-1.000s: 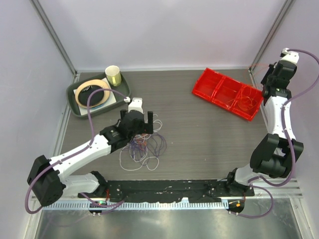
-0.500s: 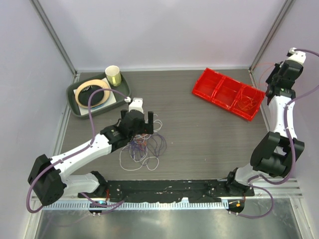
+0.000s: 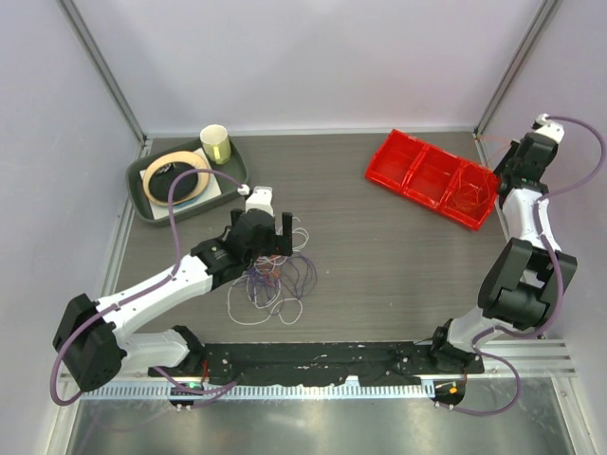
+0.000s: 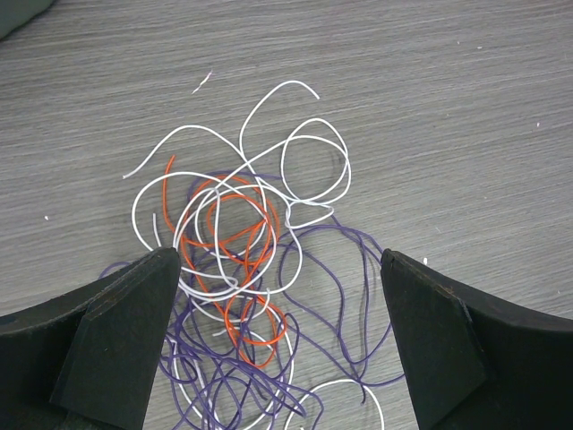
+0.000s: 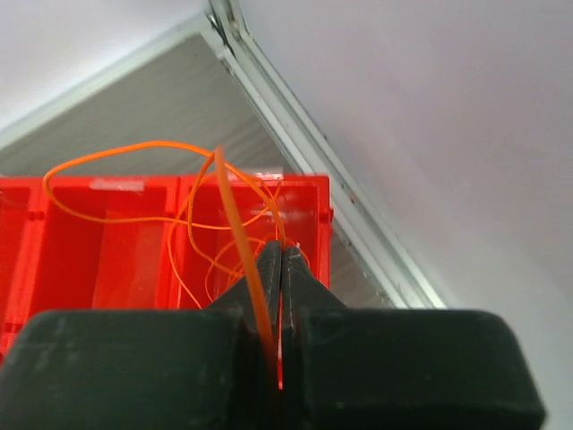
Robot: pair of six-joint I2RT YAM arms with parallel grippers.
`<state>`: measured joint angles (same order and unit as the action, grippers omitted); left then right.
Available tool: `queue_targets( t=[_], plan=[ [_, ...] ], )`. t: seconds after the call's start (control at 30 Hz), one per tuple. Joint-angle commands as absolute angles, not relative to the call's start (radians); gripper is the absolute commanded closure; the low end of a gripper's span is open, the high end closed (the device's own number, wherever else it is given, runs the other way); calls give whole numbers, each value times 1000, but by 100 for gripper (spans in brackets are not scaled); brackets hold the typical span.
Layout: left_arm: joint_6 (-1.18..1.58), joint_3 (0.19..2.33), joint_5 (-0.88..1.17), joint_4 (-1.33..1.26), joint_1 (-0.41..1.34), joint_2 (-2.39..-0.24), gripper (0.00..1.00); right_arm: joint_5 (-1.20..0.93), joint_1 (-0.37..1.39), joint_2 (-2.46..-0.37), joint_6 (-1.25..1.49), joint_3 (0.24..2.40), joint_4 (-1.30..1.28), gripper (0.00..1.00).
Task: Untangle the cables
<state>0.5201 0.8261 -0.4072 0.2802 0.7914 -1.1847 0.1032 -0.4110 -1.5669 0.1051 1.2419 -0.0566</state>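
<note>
I should next bring the orange cable down with my right gripper into the end section of the red bin by the metal bar, and then let go of the cable.
The cables [image 3: 275, 280] lie bunched on the table: thin white, orange-red and purple wires in loose, overlapping loops [image 4: 242, 269]. My left gripper [image 3: 275, 230] hovers over the far side of the tangle, open, its two black fingers [image 4: 116, 340] spread wide on either side of the loops and touching nothing [image 4: 276, 260]. My right gripper [image 3: 507, 175] is at the far right, over the right end of a red bin [image 3: 417, 152]. It is shut on one orange cable [image 5: 235, 215], which runs from the pinched jaws [image 5: 281, 251] down into loops lying in the bin's right compartment [image 3: 467, 194].
The red bin [image 5: 72, 260] has three compartments and sits slanted at the back right, close to the metal frame rail [image 5: 358, 215]. A dark green tray [image 3: 142, 204] at the back left holds a tape roll [image 3: 177, 176] and a pale cup [image 3: 215, 144].
My right wrist rose toward the back corner and has come back down nearer the bin, still pinching the orange cable. The left arm and the tangle have not moved.
</note>
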Motion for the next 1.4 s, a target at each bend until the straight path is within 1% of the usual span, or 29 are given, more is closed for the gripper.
queue_targets(
  t=[0.0, 0.1, 0.2, 0.43, 0.67, 0.8, 1.03, 1.23, 1.33, 1.37],
  plan=[
    [526, 844, -407, 236, 787, -1167, 0, 153, -413, -1539, 170, 1177, 23, 99],
    [525, 844, -405, 232, 785, -1161, 0, 152, -414, -1526, 198, 1129, 26, 99],
    [525, 844, -402, 232, 785, -1163, 0, 132, -413, -1552, 209, 1134, 6, 99],
    [525, 842, -403, 232, 785, -1160, 0, 97, -411, -1706, 229, 1259, -136, 99],
    [522, 850, -400, 238, 785, -1166, 0, 14, -367, -1862, 261, 1345, -129, 99],
    [523, 848, -402, 241, 785, -1164, 0, 21, -350, -1940, 264, 1381, -149, 99],
    [525, 847, -403, 241, 785, -1172, 0, 58, -345, -2009, 268, 1407, -163, 99],
    [523, 850, -405, 244, 785, -1184, 0, 112, -345, -2037, 273, 1420, -175, 94],
    [522, 854, -410, 241, 785, -1183, 0, 115, -345, -2040, 265, 1424, -187, 87],
    [522, 856, -407, 242, 785, -1183, 0, 118, -345, -2031, 267, 1428, -198, 83]
  ],
)
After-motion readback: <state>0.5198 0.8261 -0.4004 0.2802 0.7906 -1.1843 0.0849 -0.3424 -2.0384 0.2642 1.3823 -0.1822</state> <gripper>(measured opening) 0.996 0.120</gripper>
